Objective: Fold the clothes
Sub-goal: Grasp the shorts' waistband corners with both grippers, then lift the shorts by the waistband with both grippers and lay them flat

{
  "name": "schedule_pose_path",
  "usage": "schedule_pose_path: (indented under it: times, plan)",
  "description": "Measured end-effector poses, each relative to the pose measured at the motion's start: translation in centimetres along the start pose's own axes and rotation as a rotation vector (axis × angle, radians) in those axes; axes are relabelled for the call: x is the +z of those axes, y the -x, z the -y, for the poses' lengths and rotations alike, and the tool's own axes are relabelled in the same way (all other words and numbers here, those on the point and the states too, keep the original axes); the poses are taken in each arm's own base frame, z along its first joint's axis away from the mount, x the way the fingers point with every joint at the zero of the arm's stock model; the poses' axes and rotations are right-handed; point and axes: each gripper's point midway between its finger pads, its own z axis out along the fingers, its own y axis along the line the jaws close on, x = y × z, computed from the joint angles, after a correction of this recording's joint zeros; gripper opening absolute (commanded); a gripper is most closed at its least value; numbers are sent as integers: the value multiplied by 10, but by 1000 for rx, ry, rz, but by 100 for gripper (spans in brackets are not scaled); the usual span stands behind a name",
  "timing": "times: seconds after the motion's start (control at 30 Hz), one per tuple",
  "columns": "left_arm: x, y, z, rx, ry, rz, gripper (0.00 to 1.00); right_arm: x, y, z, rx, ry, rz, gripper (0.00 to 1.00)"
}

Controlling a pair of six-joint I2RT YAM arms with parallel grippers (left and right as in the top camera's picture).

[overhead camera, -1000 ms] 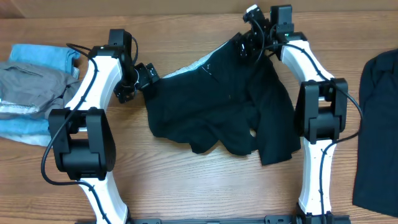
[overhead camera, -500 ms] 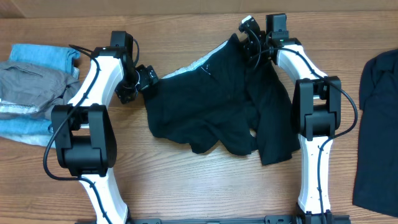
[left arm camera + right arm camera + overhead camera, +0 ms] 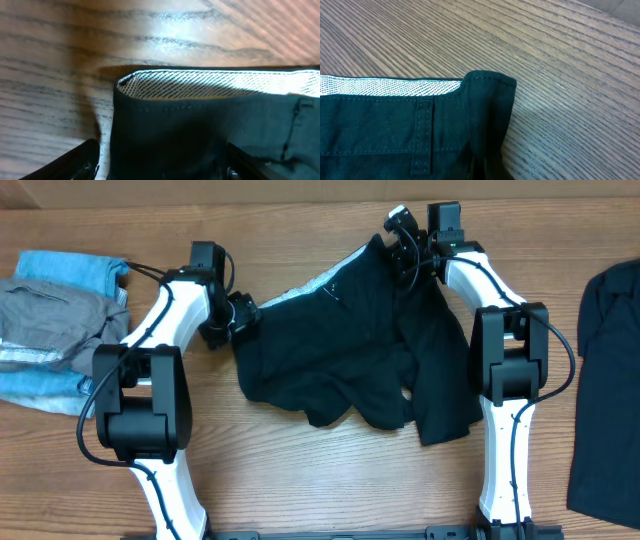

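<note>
My right gripper should next lift the shorts' waistband corner high, then lower it partway and release it while still above the far tabletop, because the shorts (image 3: 350, 350) lie crumpled and bunched.
The clothes in play are black shorts (image 3: 350, 350), spread crumpled in the middle of the table, with a whitish waistband lining (image 3: 210, 82) showing. My left gripper (image 3: 238, 315) sits at the shorts' left waistband corner. In the left wrist view its fingers (image 3: 75, 161) stand apart on either side of the black fabric, which fills the gap between them. My right gripper (image 3: 398, 242) is at the far right waistband corner, shut on the cloth. In the right wrist view that corner (image 3: 487, 82) is pinched in the fingertips and a belt loop (image 3: 422, 130) lies to the left of them.
A pile of blue and grey garments (image 3: 50, 310) lies at the left edge. Another black garment (image 3: 605, 360) lies along the right edge. Bare wooden tabletop (image 3: 330, 480) runs in front of the shorts.
My left gripper has slid right onto the shorts' left waistband corner and its jaws have narrowed. My right gripper has come down and shut on the far right corner.
</note>
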Motion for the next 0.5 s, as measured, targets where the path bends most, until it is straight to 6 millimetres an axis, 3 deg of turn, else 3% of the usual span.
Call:
schedule_pose_path:
  times: [0.07,0.1,0.37,0.5]
  plan:
    - [4,-2,-2,-6,0,0,23,0,0,0,0,0,0,4]
    - [4,0,-1,-9,-4,5,4,0,0,0,0,0,-1,4]
    - [0,0,6,17,-32,-7,4,-1,3,-1,-1,7,5,4]
    - [-39,25,35,87,-85,36,4,-8,15,-2,6,17,26,4]
